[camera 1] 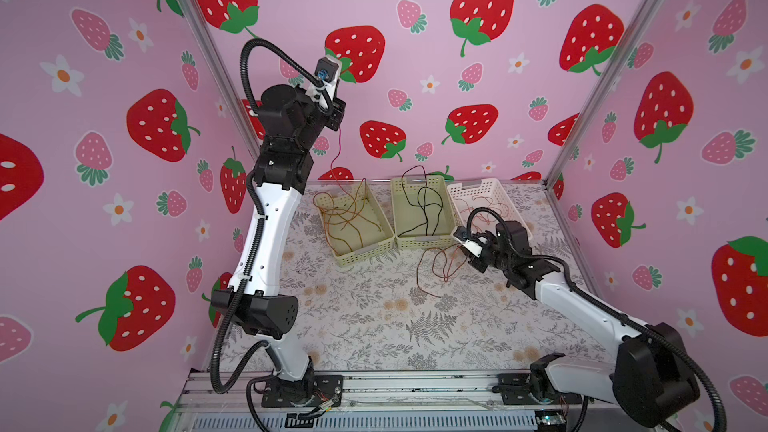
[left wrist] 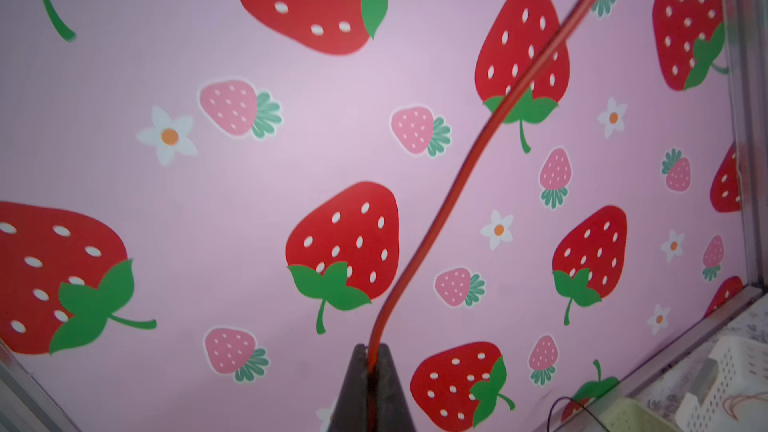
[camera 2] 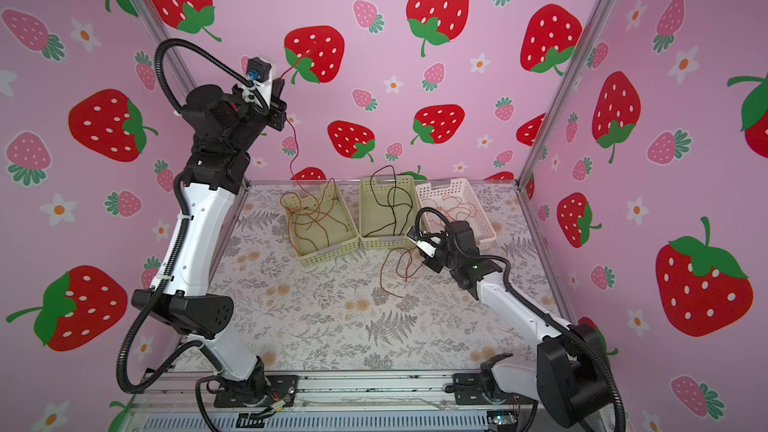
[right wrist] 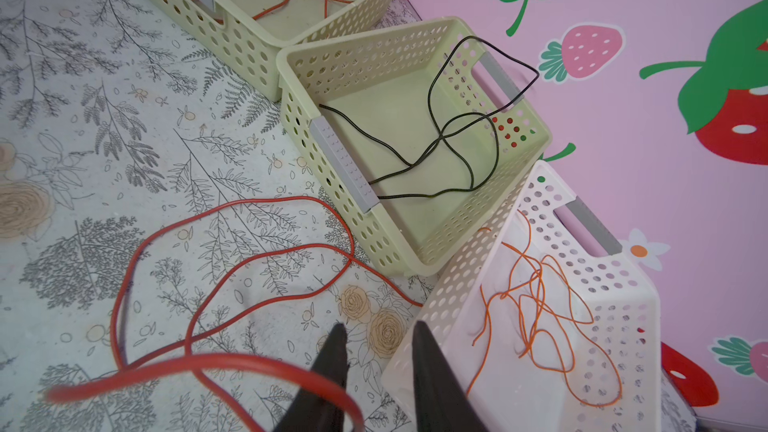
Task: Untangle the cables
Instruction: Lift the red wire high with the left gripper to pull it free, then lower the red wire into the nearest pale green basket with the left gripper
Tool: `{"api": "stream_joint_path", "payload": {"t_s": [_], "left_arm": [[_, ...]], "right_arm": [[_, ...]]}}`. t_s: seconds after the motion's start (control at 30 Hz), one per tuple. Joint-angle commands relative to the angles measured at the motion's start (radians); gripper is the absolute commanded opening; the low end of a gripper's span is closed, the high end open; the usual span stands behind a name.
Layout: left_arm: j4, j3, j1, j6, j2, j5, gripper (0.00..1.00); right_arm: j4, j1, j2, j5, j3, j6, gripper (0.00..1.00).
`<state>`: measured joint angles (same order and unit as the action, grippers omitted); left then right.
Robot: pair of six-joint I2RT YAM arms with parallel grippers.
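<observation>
The lower part of the thin red cable [camera 1: 337,147] hangs into the green basket of orange-brown cables, so my left gripper will next go down to that basket and let go of the cable there.
My left gripper [camera 1: 333,115] [left wrist: 372,352] is raised high by the back wall, shut on a thin red cable [left wrist: 457,184]. That cable [camera 1: 337,147] hangs down towards the left green basket [camera 1: 365,249], which holds orange-brown cables [camera 1: 349,222]. My right gripper [camera 1: 464,252] [right wrist: 379,332] is low over the mat in front of the baskets, open, with bare mat between its fingertips. A looped red cable [camera 1: 432,264] [right wrist: 199,363] lies on the mat beside it and crosses one finger close to the camera. Black cables [right wrist: 457,126] lie in the middle green basket [right wrist: 415,51].
A white basket [camera 1: 478,187] [right wrist: 615,297] at the back right holds thin orange cable [right wrist: 536,292]; its near corner is right beside my right fingers. The three baskets stand in a row along the back wall on the floral mat [camera 1: 374,326]. Pink walls enclose the sides.
</observation>
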<state>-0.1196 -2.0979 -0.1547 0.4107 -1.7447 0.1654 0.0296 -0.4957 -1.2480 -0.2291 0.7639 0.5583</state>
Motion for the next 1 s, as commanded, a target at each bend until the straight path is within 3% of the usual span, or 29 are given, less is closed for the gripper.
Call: {"api": "stream_joint_path", "payload": {"t_s": [0.0, 0.23, 0.53, 0.77, 0.97], "left_arm": [[0.134, 0.207, 0.017, -0.069, 0.046, 0.015, 0.0], [0.317, 0.692, 0.064, -0.199, 0.197, -0.077, 0.0], [0.317, 0.964, 0.093, -0.233, 0.154, -0.156, 0.0], [0.246, 1.033, 0.081, -0.371, 0.113, -0.154, 0.0], [0.107, 0.965, 0.063, -0.51, 0.024, -0.182, 0.0]], "right_arm": [[0.022, -0.004, 0.005, -0.037, 0.04, 0.005, 0.28], [0.053, -0.004, 0.033, -0.033, 0.043, 0.008, 0.26], [0.054, -0.004, 0.008, -0.033, 0.054, -0.037, 0.25], [0.087, -0.004, 0.048, -0.016, 0.002, -0.065, 0.25], [0.109, -0.004, 0.039, 0.016, 0.01, -0.124, 0.24]]}}
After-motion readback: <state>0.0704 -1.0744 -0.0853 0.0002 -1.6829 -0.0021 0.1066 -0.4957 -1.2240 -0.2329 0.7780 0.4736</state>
